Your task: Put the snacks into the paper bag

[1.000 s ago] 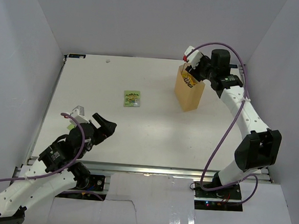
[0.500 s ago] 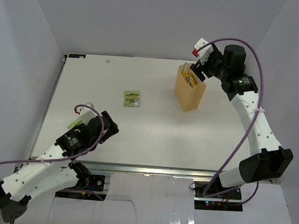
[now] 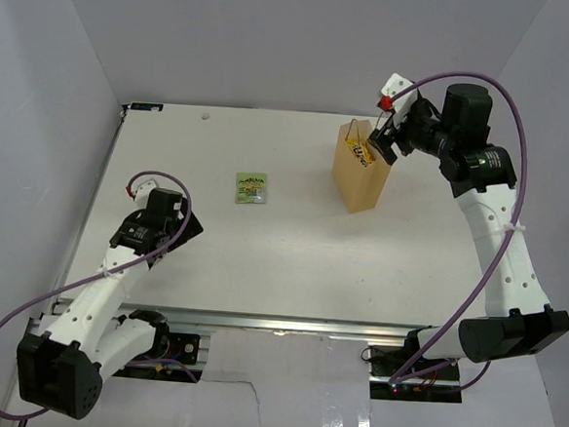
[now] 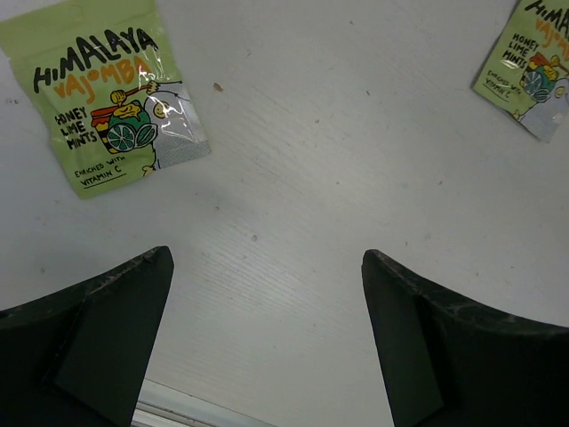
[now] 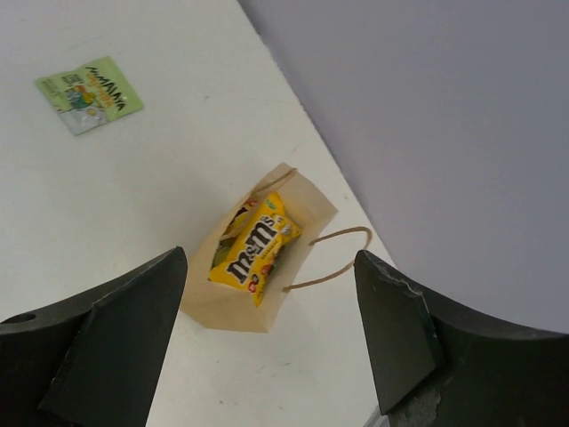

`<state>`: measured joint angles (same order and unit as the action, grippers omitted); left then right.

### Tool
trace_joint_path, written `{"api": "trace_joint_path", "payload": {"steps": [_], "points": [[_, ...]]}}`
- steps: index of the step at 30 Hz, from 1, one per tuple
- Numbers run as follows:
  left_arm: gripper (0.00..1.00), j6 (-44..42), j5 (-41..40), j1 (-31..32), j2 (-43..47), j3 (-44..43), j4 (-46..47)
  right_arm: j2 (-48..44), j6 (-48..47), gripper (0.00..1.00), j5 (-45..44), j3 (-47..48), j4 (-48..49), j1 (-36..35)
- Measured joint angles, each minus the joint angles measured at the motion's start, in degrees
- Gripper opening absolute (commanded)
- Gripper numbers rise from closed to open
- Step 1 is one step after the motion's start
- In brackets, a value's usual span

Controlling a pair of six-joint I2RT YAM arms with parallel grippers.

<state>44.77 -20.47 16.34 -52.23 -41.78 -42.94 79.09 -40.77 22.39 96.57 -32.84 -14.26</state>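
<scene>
I will next move my left gripper left in the wrist view and down onto the nearer pouch's printed side, as it lies clear of the open fingers.
The tan paper bag stands upright at the table's far right, and the yellow M&M's pack sticks out of its mouth. My right gripper is open and empty, above and just right of the bag. In the right wrist view the bag and the M&M's pack lie below between the open fingers. A green-white pouch lies mid-table. My left gripper is open and empty, low over the table. Its wrist view shows one pouch close ahead and another farther off.
White walls enclose the table on three sides. The table's metal front edge shows just below the left gripper. The bag's cord handle hangs out toward the right wall. The pouch lies far left of the bag.
My right gripper has drawn back up and to the right from the bag's mouth, leaving the M&M's pack inside. My left arm has swung left and forward, covering the near pouch.
</scene>
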Motion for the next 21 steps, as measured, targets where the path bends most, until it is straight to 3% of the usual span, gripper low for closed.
{"api": "trace_joint_path", "payload": {"steps": [11, 21], "points": [[0.98, -7.5, 10.8, -20.9, -7.6, -2.6, 2.4, -0.8, -0.3, 0.82, 14.2, -3.2, -11.4, -4.7], [0.97, -7.8, 12.1, -32.6, -13.5, -3.2, 1.4, -1.1, 3.1, 0.82, 18.8, -14.1, -12.0, -8.0]]}}
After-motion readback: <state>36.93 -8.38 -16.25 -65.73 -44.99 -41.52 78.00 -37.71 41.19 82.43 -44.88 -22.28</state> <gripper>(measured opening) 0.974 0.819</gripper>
